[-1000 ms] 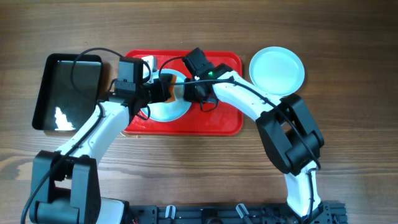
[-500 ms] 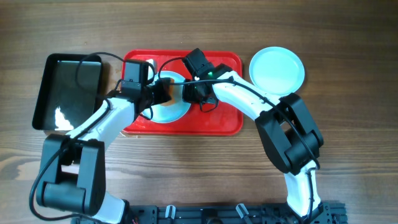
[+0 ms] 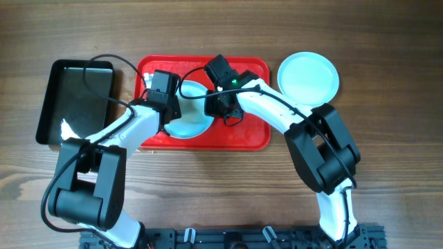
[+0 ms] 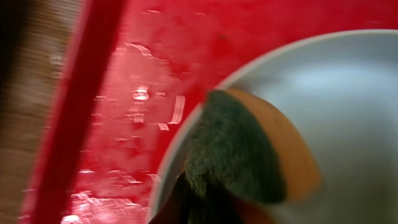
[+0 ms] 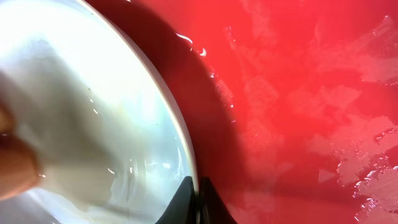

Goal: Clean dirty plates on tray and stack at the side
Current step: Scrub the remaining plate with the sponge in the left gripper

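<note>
I need to lift up, move to my right gripper's right in the overhead view, over the clean-looking second plate [image 3: 308,79] that lies there, then lower to release.
A pale-blue plate [image 3: 187,124] lies on the red tray [image 3: 246,131]. My left gripper [image 3: 173,107] is shut on an orange and dark-green sponge [image 4: 249,155] and presses it on the plate's left rim [image 4: 348,106], over the tray floor [image 4: 149,74]. My right gripper [image 3: 210,104] is shut on the plate's right rim, with its fingertips [image 5: 198,198] either side of the edge [image 5: 93,124]. The tray floor [image 5: 298,93] is wet. A second, clean-looking plate [image 3: 309,77] lies on the table to the right of the tray. A third plate is not visible.
A black tray [image 3: 76,100] with a wet, shiny floor stands on the wooden table left of the red tray. The left arm reaches in over the red tray's left part, the right arm over its right part. The left arm's cable loops above the black tray.
My left gripper has swept the sponge leftward across the plate, from near its middle to its left rim, and its wrist has turned. The right arm and the plate have stayed put.
</note>
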Motion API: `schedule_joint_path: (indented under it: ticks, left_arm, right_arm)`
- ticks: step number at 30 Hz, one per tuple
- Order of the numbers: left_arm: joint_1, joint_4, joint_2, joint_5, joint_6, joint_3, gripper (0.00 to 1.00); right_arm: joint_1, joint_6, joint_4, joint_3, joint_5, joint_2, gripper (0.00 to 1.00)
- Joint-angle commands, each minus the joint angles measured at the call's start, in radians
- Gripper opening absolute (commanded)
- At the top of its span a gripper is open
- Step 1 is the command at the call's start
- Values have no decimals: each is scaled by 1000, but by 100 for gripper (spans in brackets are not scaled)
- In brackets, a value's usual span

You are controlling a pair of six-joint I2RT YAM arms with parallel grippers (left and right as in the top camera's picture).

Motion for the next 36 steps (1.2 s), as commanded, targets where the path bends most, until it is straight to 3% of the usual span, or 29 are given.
schedule_joint_path:
  ticks: [1,5,9,17,19,21,24,31,36]
  left_arm:
    - [11,-19,-19,-225,-2,-26,4]
    - [10,-17,-150,-199,-2,-10,4]
    - [10,5,-240,27,-2,-10,4]
    - [10,82,-82,465,-88,-12,4]
    - [10,117,-23,512,-88,-12,4]
    - [11,133,29,493,-87,-12,4]
    - [26,77,36,350,-79,-12,4]
    - [84,-84,-102,-18,-79,-11,4]
    - [84,-80,-249,-31,-35,-6,4]
  right_arm:
    - [-11,8,-29,-2,41,25,4]
    - [-11,8,-29,-2,41,25,4]
    - [-11,8,-29,-2,40,25,4]
    - [-11,8,-29,-2,33,25,4]
    - [-11,8,-29,-2,33,25,4]
    - [-11,8,-26,-2,34,25,4]
    - [-11,8,-26,-2,38,25,4]
    - [-11,8,-34,-2,41,25,4]
    - [-11,3,-36,-2,45,24,4]
